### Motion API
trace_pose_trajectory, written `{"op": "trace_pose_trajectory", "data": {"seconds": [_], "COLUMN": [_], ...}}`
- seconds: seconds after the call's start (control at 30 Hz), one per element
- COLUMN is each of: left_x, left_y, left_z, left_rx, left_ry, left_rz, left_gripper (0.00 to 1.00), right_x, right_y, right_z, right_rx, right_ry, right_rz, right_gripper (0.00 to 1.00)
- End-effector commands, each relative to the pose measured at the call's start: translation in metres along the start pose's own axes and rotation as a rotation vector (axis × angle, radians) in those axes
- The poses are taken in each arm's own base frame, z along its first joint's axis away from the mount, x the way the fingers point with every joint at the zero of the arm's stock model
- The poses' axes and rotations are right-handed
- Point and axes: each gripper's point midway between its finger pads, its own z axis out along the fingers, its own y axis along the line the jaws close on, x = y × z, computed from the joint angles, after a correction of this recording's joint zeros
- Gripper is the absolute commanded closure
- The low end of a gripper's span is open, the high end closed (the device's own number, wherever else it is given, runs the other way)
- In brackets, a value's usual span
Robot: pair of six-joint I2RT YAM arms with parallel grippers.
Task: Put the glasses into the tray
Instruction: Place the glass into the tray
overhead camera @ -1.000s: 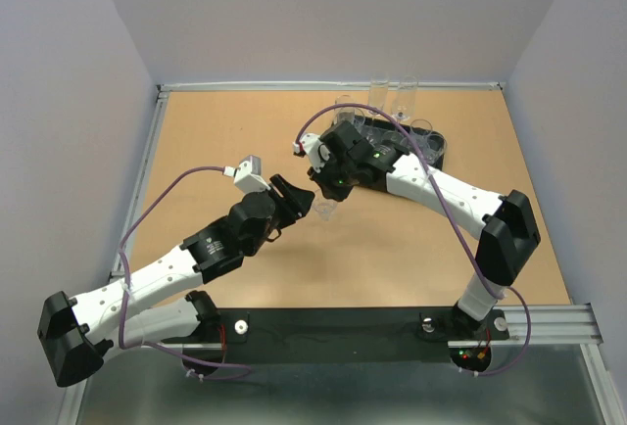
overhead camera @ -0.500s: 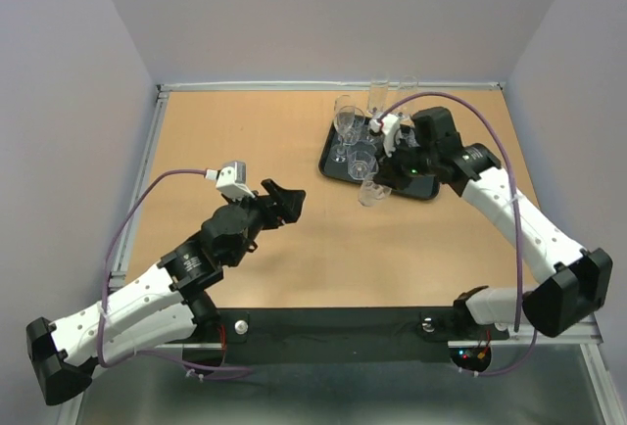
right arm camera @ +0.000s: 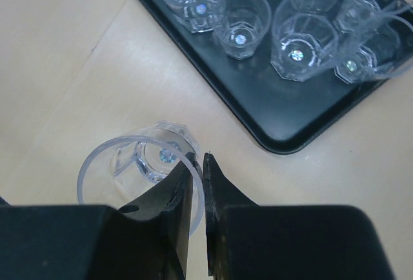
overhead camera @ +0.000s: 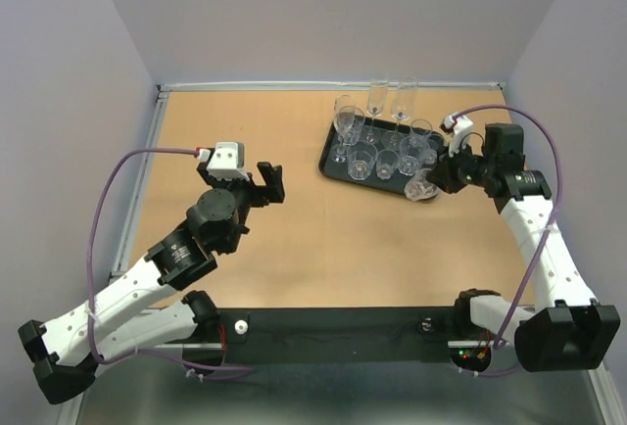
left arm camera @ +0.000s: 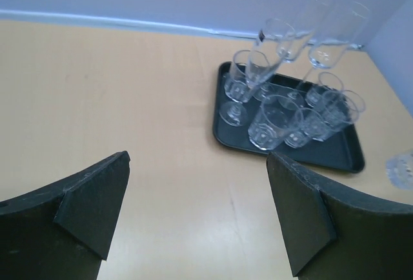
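The tray's near corner is bare beside the other glasses, so my right gripper will turn next, bring the tumbler [overhead camera: 421, 188] over that corner and lower it inside.
The black tray [overhead camera: 333, 165] lies at the far right of the table and holds several clear glasses [overhead camera: 361, 162]. Two flutes [overhead camera: 402, 97] stand in it, at its back. My right gripper [overhead camera: 438, 178] is shut on the rim of a short clear tumbler [overhead camera: 421, 188], held by the tray's near right corner. In the right wrist view the tumbler [right arm camera: 139, 164] hangs over bare table, beside the tray [right arm camera: 258, 109]. My left gripper [overhead camera: 265, 182] is open and empty, left of the tray. In the left wrist view its fingers [left arm camera: 303, 219] frame bare table, with the tray [left arm camera: 222, 115] beyond.
A raised rail [overhead camera: 294, 85] runs along the table's far edge, with grey walls on three sides. A black mounting bar [overhead camera: 333, 332] spans the near edge between the arm bases.
My right gripper has carried the tumbler rightward from the table's middle, past the tray's front, to its near right corner. My left arm has drawn back to the left.
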Motion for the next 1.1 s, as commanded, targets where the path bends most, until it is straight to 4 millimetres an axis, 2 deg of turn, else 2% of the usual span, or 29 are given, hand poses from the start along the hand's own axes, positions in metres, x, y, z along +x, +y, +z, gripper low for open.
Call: {"op": "trace_pose_trajectory", "data": {"seconds": [0.0, 0.2, 0.4, 0.6, 0.87, 1.07], "left_x": [-0.015, -0.002, 0.006, 0.004, 0.001, -0.001], "left_y": [0.022, 0.035, 0.038, 0.042, 0.042, 0.043], "left_z": [0.005, 0.010, 0.010, 0.006, 0.006, 0.005], "left_rx": [-0.111, -0.154, -0.150, -0.150, -0.143, -0.142], "left_ry": [-0.031, -0.009, 0.002, -0.006, -0.014, -0.020], "left_rz": [0.185, 0.248, 0.258, 0.252, 0.247, 0.240], "left_gripper": [0.01, 0.01, 0.01, 0.01, 0.01, 0.01], "right_x": [-0.011, -0.002, -0.006, 0.007, 0.025, 0.039], "right_y": [-0.022, -0.068, -0.107, -0.124, -0.140, -0.149], "right_z": [-0.008, -0.008, 0.002, 0.014, 0.029, 0.047], "right_rx": [0.058, 0.216, 0.348, 0.408, 0.449, 0.438], "right_ry": [-0.097, -0.133, -0.168, -0.138, -0.108, -0.065], "right_rz": [0.063, 0.230, 0.361, 0.434, 0.448, 0.467], "right_gripper": [1.00, 1.00, 1.00, 1.00, 1.00, 1.00]}}
